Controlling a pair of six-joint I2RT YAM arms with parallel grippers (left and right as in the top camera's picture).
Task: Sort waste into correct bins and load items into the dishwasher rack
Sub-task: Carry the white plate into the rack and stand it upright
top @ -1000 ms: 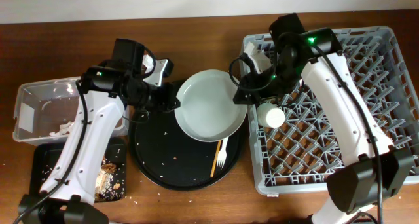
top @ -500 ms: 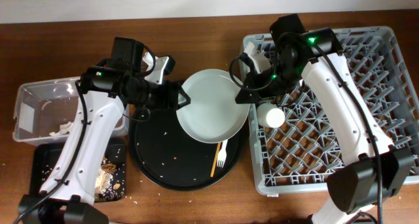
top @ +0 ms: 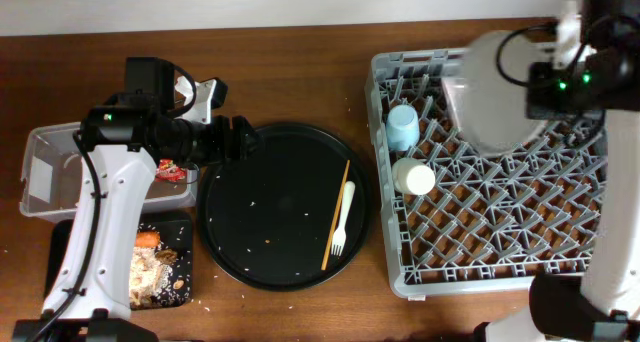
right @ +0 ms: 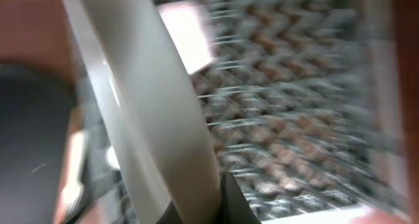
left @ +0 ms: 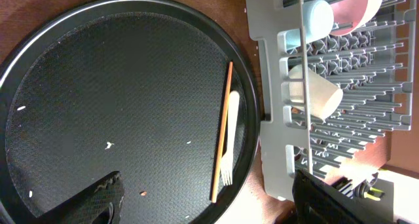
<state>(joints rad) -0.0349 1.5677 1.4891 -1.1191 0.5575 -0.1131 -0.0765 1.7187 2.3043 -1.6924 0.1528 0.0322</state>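
I will next lower my right gripper and draw it back to release the plate (top: 492,90) among the rack's middle wires below it, because those wires are empty.
My right gripper (top: 535,94) is shut on the rim of the pale round plate (top: 492,90). It holds the plate tilted above the back of the grey dishwasher rack (top: 590,272). The right wrist view is blurred and shows the plate (right: 157,112) edge-on, with a finger (right: 232,201) on each side of it. My left gripper (top: 240,140) is open and empty over the left rim of the round black tray (top: 250,222). A wooden chopstick (left: 221,132) and a white fork (left: 230,135) lie on that tray. A light blue cup (top: 403,127) and a cream cup (top: 412,177) lie in the rack.
A clear tub (top: 55,167) stands at the left, a red wrapper (top: 175,169) at its right end. In front of it a shallow black tray (top: 70,262) holds food scraps (top: 155,272) and a carrot piece (top: 147,239). Crumbs dot the round tray.
The left gripper opened, let go of the plate and drew back left. The right gripper closed on the plate and carried it up and right over the rack, uncovering the chopstick and fork.
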